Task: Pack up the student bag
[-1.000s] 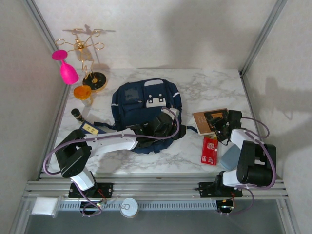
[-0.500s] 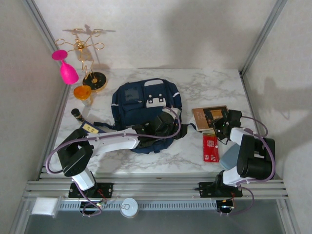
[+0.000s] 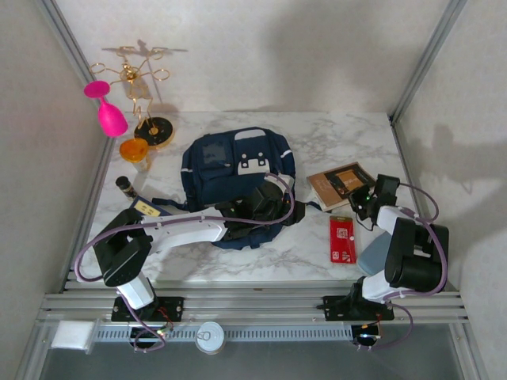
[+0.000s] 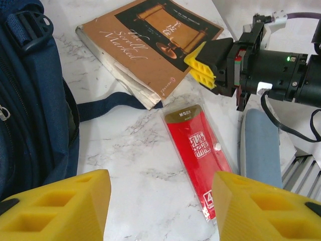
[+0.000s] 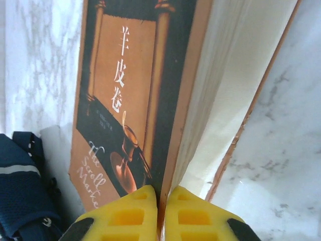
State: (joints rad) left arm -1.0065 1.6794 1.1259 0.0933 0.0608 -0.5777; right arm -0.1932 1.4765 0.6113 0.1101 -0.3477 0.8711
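The right gripper rises next and carries the book [image 3: 341, 182] over the bag's middle [image 3: 242, 179], then lowers and releases it, because the book lies on the marble beside the bag.
The student bag [image 3: 236, 176], a navy backpack with grey trim, lies mid-table; its side fills the left of the left wrist view [image 4: 30, 105]. My left gripper [image 3: 279, 204] hovers open at the bag's right edge, its yellow pads [image 4: 55, 206] apart over bare marble with nothing between them [image 4: 160, 211]. A brown book [image 3: 341, 182] lies right of the bag. My right gripper [image 3: 362, 199] is shut on the book's near edge, pinching the cover [image 5: 120, 100] beside the pale pages [image 5: 225, 75]. In the left wrist view that gripper [image 4: 204, 66] bites the book [image 4: 145, 40].
A red packet [image 3: 341, 239] [image 4: 198, 150] lies in front of the book, with a grey-blue case [image 3: 372, 255] [image 4: 261, 145] to its right. At the back left stand a gold rack [image 3: 141, 95], a pink glass [image 3: 109, 115] and an orange cup [image 3: 135, 150]. A dark tube [image 3: 126, 186] lies left.
My right gripper has closed onto the book's edge, and the book has swung a little, its right end now farther back. The left arm has barely moved.
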